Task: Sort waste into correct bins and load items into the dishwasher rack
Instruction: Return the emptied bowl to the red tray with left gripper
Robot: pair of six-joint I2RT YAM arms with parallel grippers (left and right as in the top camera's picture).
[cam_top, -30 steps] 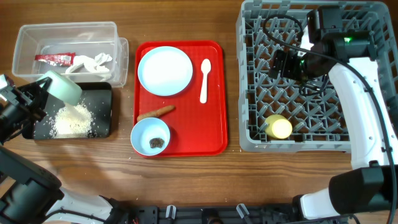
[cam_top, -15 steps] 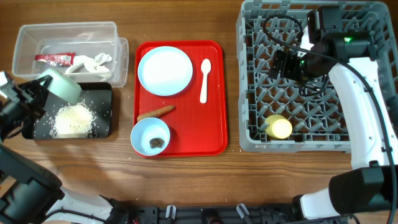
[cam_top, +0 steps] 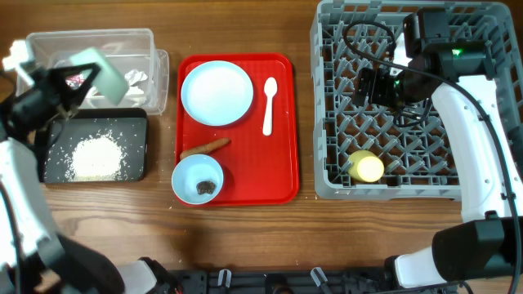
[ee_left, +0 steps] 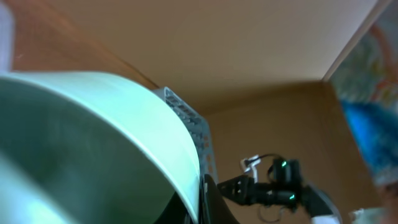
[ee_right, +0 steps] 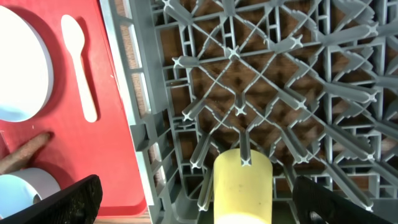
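The left gripper swings to the right in the overhead view next, levels the bowl and lowers it beside the brown stick, where the red tray is bare (cam_top: 256,166).
My left gripper (cam_top: 80,80) is shut on the rim of the pale green bowl (cam_top: 105,72) and holds it tilted above the clear tub (cam_top: 90,34). The bowl covers the lower left of the left wrist view (ee_left: 93,143). The tub holds crumpled tissue (cam_top: 136,77) and a red-and-white wrapper, mostly hidden under my gripper. White rice grains (cam_top: 94,155) lie piled in the black tray (cam_top: 135,122). My right gripper (cam_top: 372,84) is open and empty above the grey rack (cam_top: 392,189). A yellow cup (cam_top: 365,167) lies in the rack, also in the right wrist view (ee_right: 242,183).
The red tray (cam_top: 278,163) carries a pale blue plate (cam_top: 216,92), a white spoon (cam_top: 269,104), a brown stick (cam_top: 204,148) and a light blue bowl (cam_top: 189,173) with dark crumbs (cam_top: 205,188). Bare wood lies around the tray.
My left gripper has lifted the green bowl up and back from over the black tray to above the clear tub. The rice pile stays in the tray. The right arm has not moved.
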